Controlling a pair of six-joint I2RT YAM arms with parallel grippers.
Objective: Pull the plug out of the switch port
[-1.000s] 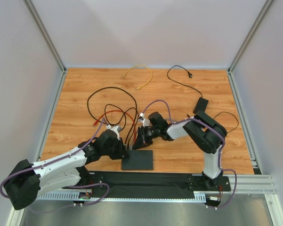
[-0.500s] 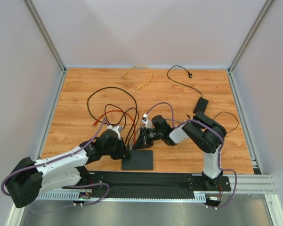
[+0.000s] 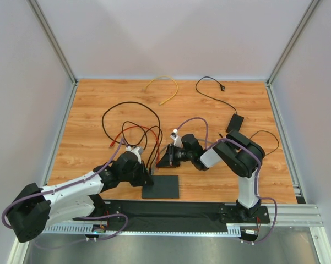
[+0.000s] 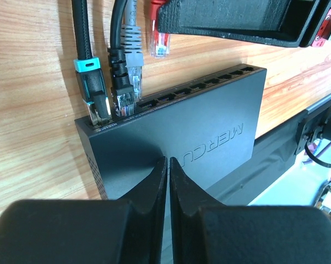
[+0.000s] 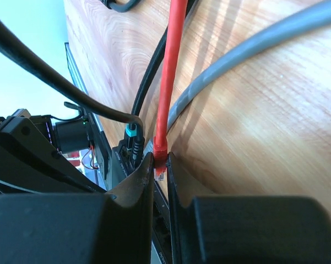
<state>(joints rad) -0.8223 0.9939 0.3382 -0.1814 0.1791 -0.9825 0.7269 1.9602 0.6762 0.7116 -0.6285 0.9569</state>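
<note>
My right gripper should move the red plug outward onto the bare tabletop before the yellow cable and let it go, because it hangs clear of the port row.
The switch (image 3: 161,187) is a flat black box near the table's front edge. In the left wrist view the switch (image 4: 209,126) has a teal-banded plug (image 4: 91,88), a black plug (image 4: 120,82) and a grey plug (image 4: 133,60) in its left ports. My left gripper (image 4: 168,160) is shut and empty, its tips resting on the switch's top. My right gripper (image 5: 161,160) is shut on the red plug (image 5: 161,149). That plug (image 4: 159,41) hangs free above the port row, out of its socket. In the top view the left gripper (image 3: 147,179) and the right gripper (image 3: 166,159) flank the switch's left end.
The red cable (image 3: 135,130) and black cable loops (image 3: 129,110) trail back across the table. A grey cable (image 5: 253,55) runs beside the red one. A black power adapter (image 3: 234,122) lies at right, a yellow cable (image 3: 164,88) at the back. A black mat (image 3: 171,212) lines the front edge.
My right gripper has drawn back and to the right from the switch with the red plug in it. The left gripper has stayed on the switch.
</note>
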